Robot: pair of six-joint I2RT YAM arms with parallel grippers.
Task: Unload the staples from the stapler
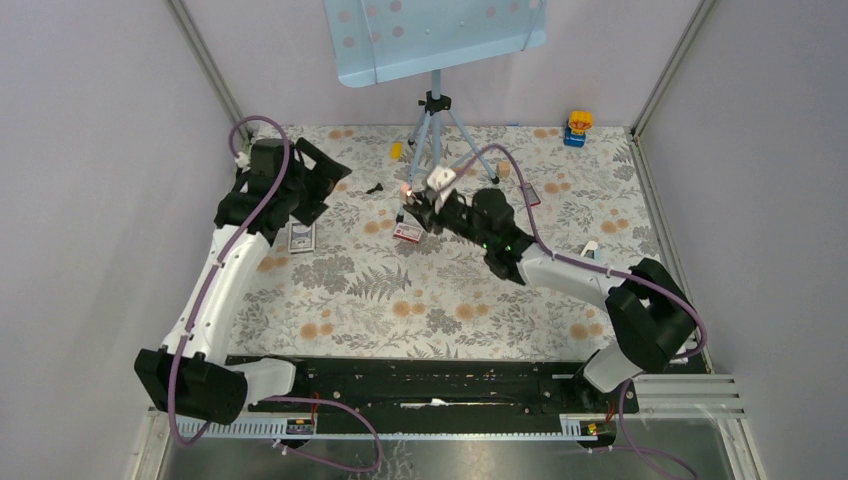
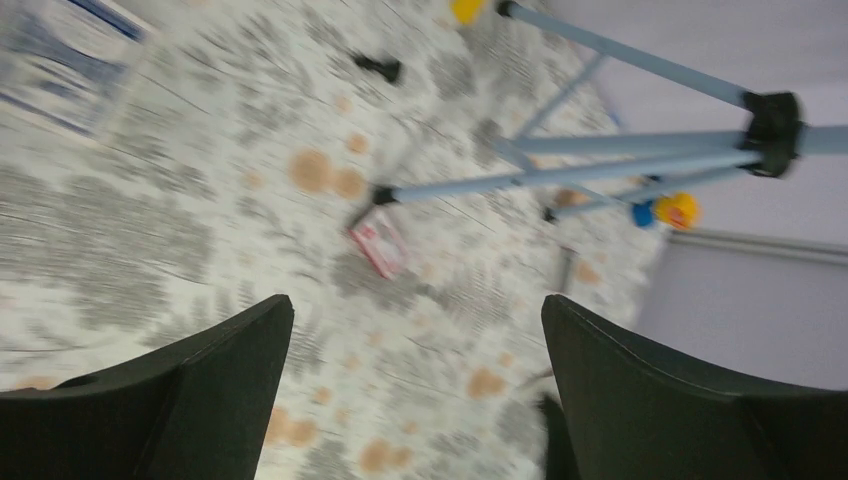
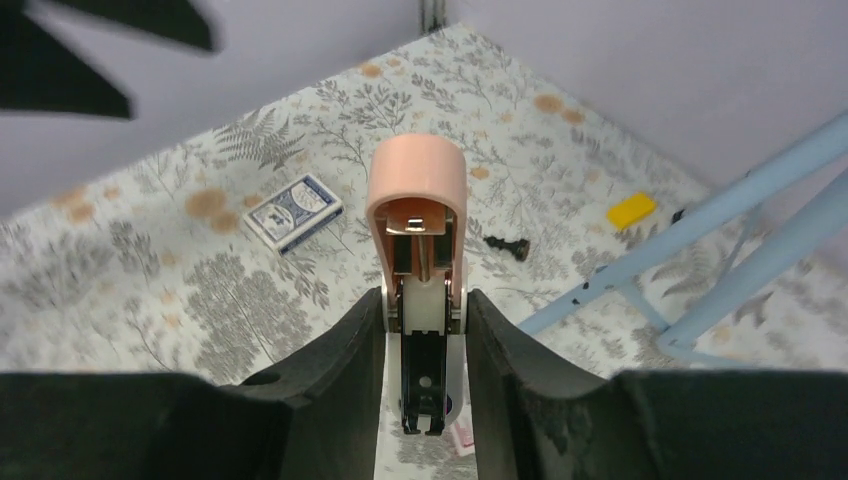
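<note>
My right gripper tilts downward and lowers the stapler onto the empty mat (image 3: 346, 292) between the blue card deck and the small box next.
The stapler (image 3: 416, 190) has a pink lid swung up and open, with its black magazine rail (image 3: 425, 370) and white base exposed below. My right gripper (image 3: 425, 335) is shut on the stapler's sides and holds it above the table near the tripod, as the top view shows (image 1: 428, 195). I cannot make out any staples in the rail. My left gripper (image 2: 418, 330) is open and empty, raised at the back left (image 1: 322, 178) and apart from the stapler. A small red and white box (image 1: 407, 234) lies on the mat under the stapler (image 2: 378, 245).
A blue tripod (image 1: 432, 135) stands at the back middle, close to the right gripper (image 3: 700, 230). A blue card deck (image 1: 301, 238), a small black piece (image 1: 375, 188), a yellow block (image 1: 396, 150) and a yellow and blue toy (image 1: 578, 127) lie on the floral mat (image 1: 420, 300).
</note>
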